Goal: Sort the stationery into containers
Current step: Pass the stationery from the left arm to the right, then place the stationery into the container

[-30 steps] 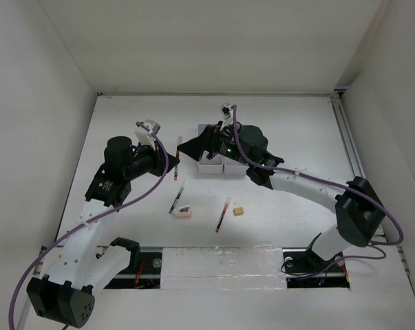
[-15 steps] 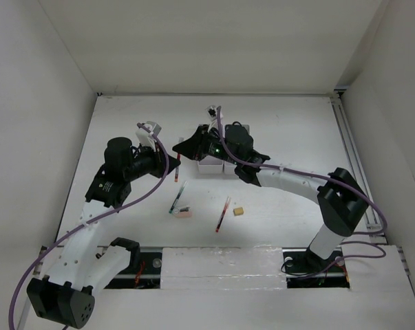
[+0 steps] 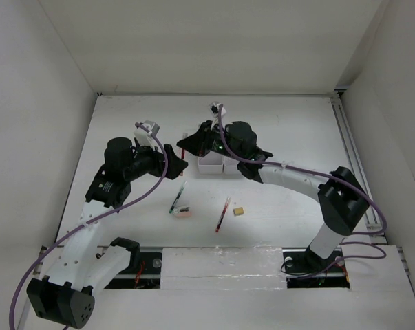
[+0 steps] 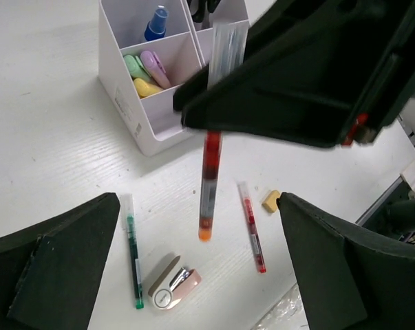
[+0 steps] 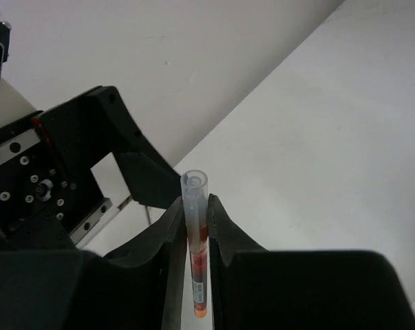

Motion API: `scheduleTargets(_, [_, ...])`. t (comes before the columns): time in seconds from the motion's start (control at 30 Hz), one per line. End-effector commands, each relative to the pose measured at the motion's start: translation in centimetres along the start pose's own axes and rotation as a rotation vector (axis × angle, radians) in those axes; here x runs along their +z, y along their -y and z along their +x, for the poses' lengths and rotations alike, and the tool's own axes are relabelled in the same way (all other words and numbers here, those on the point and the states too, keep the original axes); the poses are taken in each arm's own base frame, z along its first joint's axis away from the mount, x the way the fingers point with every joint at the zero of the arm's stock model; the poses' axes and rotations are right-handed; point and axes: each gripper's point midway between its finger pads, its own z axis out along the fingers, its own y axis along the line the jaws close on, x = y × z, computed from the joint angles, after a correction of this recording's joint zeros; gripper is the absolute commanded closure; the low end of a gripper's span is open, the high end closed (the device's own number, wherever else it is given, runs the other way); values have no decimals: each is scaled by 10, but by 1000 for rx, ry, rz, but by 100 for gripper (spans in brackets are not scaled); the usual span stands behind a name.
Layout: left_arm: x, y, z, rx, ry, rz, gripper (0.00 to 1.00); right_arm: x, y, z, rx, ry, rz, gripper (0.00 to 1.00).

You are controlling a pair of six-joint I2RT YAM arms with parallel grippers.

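Observation:
The red pen is hanging outside, so my right gripper needs to carry it away from the left gripper next, then down into the organiser's section beside the black handles.
A red pen (image 4: 208, 185) with a clear cap hangs upright above the table, and my right gripper (image 5: 195, 206) is shut on its upper half (image 5: 195, 240). In the top view this gripper (image 3: 186, 146) sits just left of the white organiser (image 3: 210, 165). My left gripper (image 4: 199, 206) stands wide open on either side of the pen without touching it, and in the top view it (image 3: 176, 162) is right beside the right gripper. On the table lie a green pen (image 4: 133, 254), a pink stapler (image 4: 173, 289), a second red pen (image 4: 252, 227) and a tan eraser (image 4: 270, 201).
The organiser (image 4: 124, 96) holds a blue-capped tube (image 4: 155, 24) and green, pink and yellow markers (image 4: 146, 75). Seen from above, the loose items lie in front of it: green pen (image 3: 177, 196), stapler (image 3: 183, 214), red pen (image 3: 222, 214), eraser (image 3: 239, 212). White walls enclose the table.
My right gripper swung left to the red pen in my left gripper and shut on it. My left gripper then opened wide and let the pen go.

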Motion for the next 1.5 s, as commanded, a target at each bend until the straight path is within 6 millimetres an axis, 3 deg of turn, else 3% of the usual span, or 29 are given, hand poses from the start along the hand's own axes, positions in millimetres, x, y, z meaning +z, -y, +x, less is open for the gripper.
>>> scheduleTargets(0.0, [-3,3,-9,26,39,9,0,-9,-8,-66,-169,139,-35,100])
scheduleTargets(0.07, [-3,2,-9,25,41,1,0,-17,11,-72,-243,154,13,100])
scheduleTargets(0.1, [-3,2,-9,25,41,0,0,-26,24,-88,-276,188,47,100])
scheduleTargets(0.13, [-3,2,-9,25,41,0,0,-30,40,-83,-293,176,78,100])
scheduleTargets(0.2, [-3,0,-10,25,44,-8,0,-43,46,-98,-386,211,81,100])
scheduleTargets(0.23, [-3,0,-10,16,44,-8,0,-51,62,-102,-412,206,108,100])
scheduleTargets(0.3, [-3,0,-10,16,44,-8,0,-65,71,-109,-494,215,133,100])
scheduleTargets(0.4, [-1,1,-8,12,33,0,0,-84,99,-116,-587,241,217,100])
scheduleTargets(0.7, [-1,4,-7,12,28,18,0,-107,145,-124,-649,231,315,100])
scheduleTargets(0.87, [-3,7,-8,17,33,30,0,-117,170,-118,-628,235,351,100])
scheduleTargets(1.33, [-5,12,-10,26,44,54,0,-126,187,-97,-575,250,362,99])
scheduleTargets(1.47, [-5,12,-10,26,44,54,0,-128,191,-89,-561,244,364,85])
